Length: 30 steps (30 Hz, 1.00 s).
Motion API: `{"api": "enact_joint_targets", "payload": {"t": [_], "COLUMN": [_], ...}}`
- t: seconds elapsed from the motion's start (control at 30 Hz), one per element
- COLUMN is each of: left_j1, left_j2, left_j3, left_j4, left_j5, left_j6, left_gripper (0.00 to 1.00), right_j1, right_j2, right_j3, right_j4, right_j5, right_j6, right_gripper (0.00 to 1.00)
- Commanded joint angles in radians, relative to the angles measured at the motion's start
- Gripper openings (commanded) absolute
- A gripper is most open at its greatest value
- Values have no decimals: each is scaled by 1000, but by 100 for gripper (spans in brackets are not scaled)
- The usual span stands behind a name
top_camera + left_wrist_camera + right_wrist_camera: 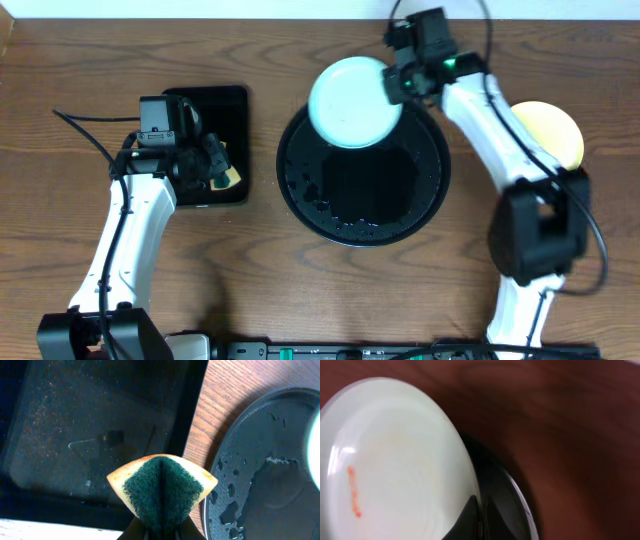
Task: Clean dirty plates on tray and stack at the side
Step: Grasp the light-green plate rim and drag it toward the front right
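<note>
My right gripper holds the mint-blue plate past the round tray's far rim, so I'll carry it back and down onto the tray's side nearest the yellow plate.
My right gripper is shut on the right rim of a pale mint-blue plate and holds it raised over the far edge of the round black tray. In the right wrist view the plate fills the left side, with a thin orange smear near its left edge, and the tray rim shows below it. A pale yellow plate lies on the table at the right, partly hidden by my right arm. My left gripper is shut on a folded yellow-and-green sponge over the rectangular black tray.
The round tray's floor is wet, with water patches. The rectangular black tray sits left of it on the brown wooden table. A white strip runs along the table's far edge.
</note>
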Motion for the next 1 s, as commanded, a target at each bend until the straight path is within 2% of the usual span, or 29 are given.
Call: {"api": "enact_joint_targets", "payload": {"t": [0.0,0.2,0.3,0.57,0.8,0.97], "left_j1": [2,2,2,2,2,2], "left_j2": [8,8,8,8,8,8], "left_j3": [-5,-5,-5,-5,-5,-5], "left_j4": [0,0,0,0,1,0], "left_j5": [-18,-18,-18,-18,-18,-18], "left_j6": [13,13,13,13,13,13], "left_gripper": [9,9,9,8,8,8], "right_j1": [-8,-15,-29,-74,-88,-91], "right_j2": [-109,-161,-156,-156,-156,-156], "right_j3": [0,0,-14,-171,-346,-381], "right_j4": [-115,-435,-529,-498,-307,-323], "right_j5": [183,279,336,330,290,274], "right_j6": [116,303,370,373,318,315], "right_gripper": [1,1,1,1,1,2]}}
